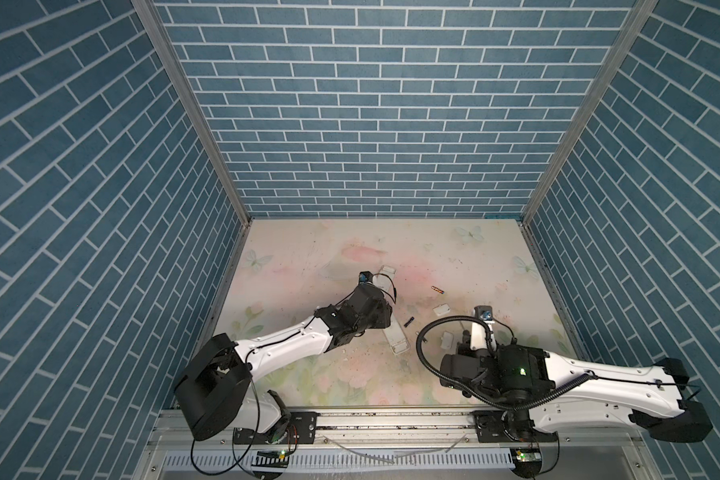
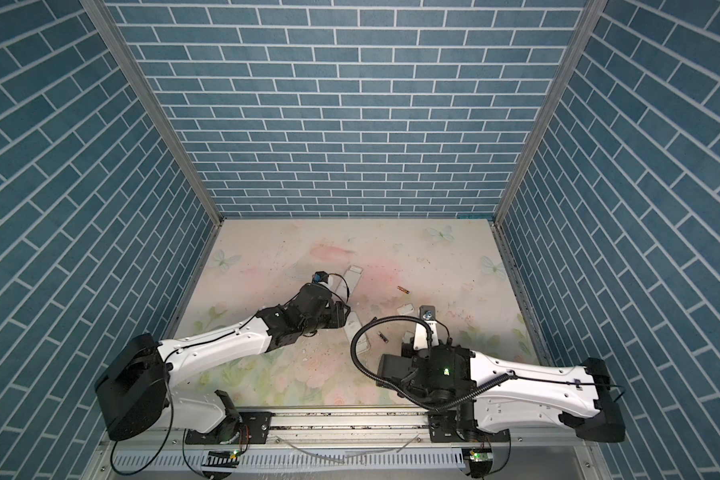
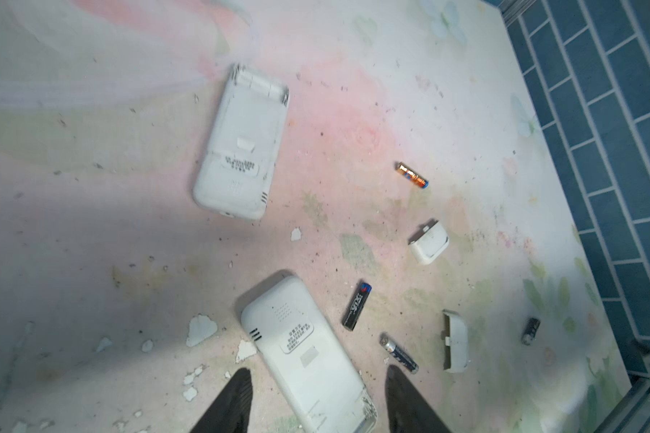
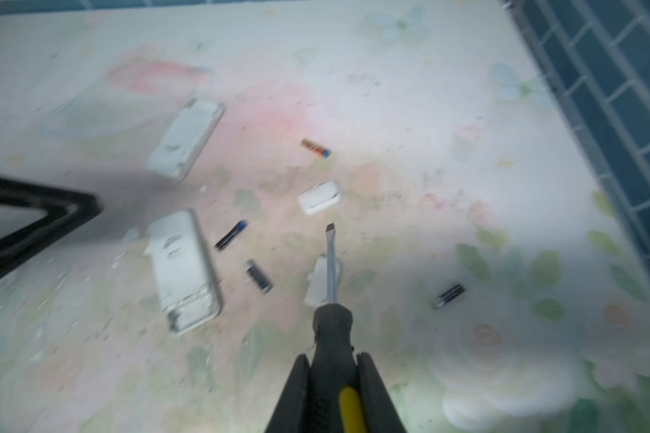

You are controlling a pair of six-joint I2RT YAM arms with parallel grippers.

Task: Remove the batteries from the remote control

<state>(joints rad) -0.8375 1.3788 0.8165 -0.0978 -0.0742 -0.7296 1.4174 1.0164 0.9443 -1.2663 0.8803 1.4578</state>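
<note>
My right gripper moves outward and down onto bare mat [image 4: 366, 193] beside the farther cover plate next to let go of the screwdriver [image 4: 331, 262]. Both plates already lie loose.
Two white remote controls lie back-up on the mat. The nearer one [image 3: 308, 356] [image 1: 395, 343] lies on the mat below my open left gripper [image 3: 318, 375], which does not touch it. The farther remote [image 3: 241, 146] [image 1: 385, 276] has an open compartment at its end. Several batteries lie loose: a copper one [image 3: 412, 176] [image 1: 437, 289] [image 2: 403, 290], a black one [image 3: 357, 305] [image 1: 409, 321], a dark blue one [image 3: 398, 354] and another black one [image 3: 530, 330]. My right gripper [image 4: 334, 360] is shut on a black-and-yellow screwdriver [image 4: 331, 262], held above the mat.
Two white cover plates [image 3: 428, 241] [image 3: 455, 341] lie among the batteries, one under the screwdriver's shaft [image 4: 321, 281]. White flakes [image 3: 201, 330] litter the mat by the nearer remote. Blue brick walls [image 1: 371, 124] close in three sides.
</note>
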